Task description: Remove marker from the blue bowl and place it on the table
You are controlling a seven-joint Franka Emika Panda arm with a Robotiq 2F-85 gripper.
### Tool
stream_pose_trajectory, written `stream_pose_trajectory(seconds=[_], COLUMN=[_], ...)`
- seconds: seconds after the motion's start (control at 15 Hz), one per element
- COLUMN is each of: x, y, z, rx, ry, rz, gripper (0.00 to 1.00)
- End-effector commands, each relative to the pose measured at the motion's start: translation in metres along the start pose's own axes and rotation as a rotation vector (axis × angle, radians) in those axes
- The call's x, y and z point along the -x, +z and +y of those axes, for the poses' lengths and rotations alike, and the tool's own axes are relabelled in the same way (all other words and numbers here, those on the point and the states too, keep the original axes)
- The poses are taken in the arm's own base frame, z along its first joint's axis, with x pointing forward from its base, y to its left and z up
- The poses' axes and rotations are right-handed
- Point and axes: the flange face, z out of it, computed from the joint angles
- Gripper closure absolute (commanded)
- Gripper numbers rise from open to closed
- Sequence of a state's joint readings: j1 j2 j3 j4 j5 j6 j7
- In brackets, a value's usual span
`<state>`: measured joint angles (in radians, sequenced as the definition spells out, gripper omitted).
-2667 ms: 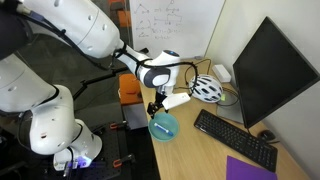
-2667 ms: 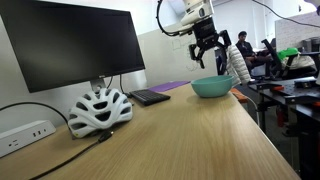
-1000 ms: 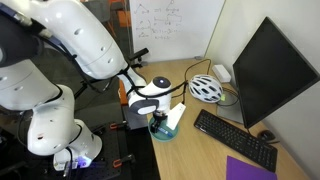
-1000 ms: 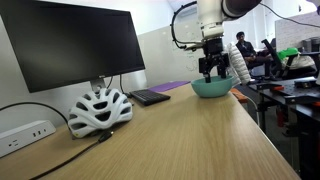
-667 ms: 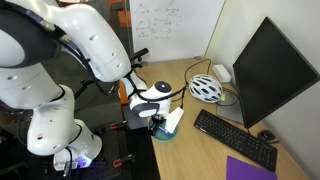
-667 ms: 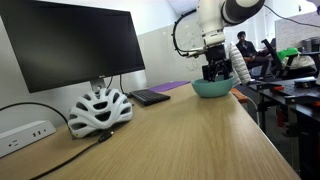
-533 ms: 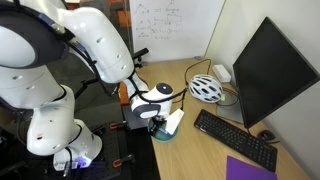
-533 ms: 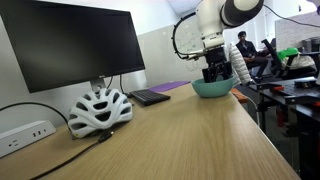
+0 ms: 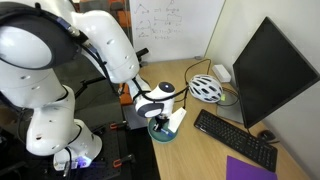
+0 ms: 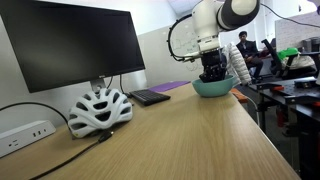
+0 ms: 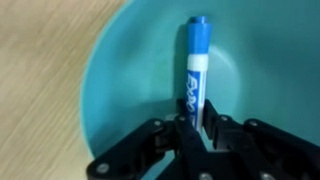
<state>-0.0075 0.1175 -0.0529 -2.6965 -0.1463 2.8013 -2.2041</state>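
Note:
Bare tabletop lies past the bowl's rim from my gripper, so my gripper will rise from the bowl (image 10: 212, 88), move toward the helmet and lower the marker to let it go.
In the wrist view a blue-and-white marker (image 11: 193, 70) lies inside the blue bowl (image 11: 120, 70), its blue cap pointing away from me. My gripper (image 11: 193, 122) is shut on the marker's near end, a black finger pressed on each side. In both exterior views the gripper (image 10: 211, 72) reaches down into the bowl (image 10: 212, 88), which stands near the edge of the light-wood table (image 10: 170, 140). From above, the bowl (image 9: 163, 127) is partly covered by the gripper (image 9: 160, 118), and the blue of the marker shows beside the fingers.
A white bicycle helmet (image 10: 97, 110) with a cable lies on the table by the monitor (image 10: 70, 45). A black keyboard (image 9: 234, 137) and a purple pad (image 9: 250, 169) lie in front of the monitor. The table edge runs right beside the bowl.
The gripper has come down into the bowl and its fingers have closed on the marker.

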Motion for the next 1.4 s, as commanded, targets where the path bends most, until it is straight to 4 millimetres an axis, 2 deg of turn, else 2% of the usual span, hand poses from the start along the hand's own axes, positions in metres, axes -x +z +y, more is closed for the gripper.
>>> stream_pose_trajectory(seconds=[0.0,0.4,0.6,1.0,1.2,1.33], x=[-0.001,-0.014,-0.016,-0.032,-0.019,-0.005], y=[-0.022,-0.082,-0.108,-0.122,-0.113,-0.095], z=[-0.001,-0.008,0.006,0.081,0.118,0.144], rx=[-0.008,-0.048,0.013,0.084,0.079,0.093], ry=[0.038,0.116,0.22,0.426,0.447,0.425], rz=[-0.053,-0.061,-0.04,-0.031,-0.04,-0.034], gripper=[0.95,0.95,0.95,0.95,0.95,0.95])
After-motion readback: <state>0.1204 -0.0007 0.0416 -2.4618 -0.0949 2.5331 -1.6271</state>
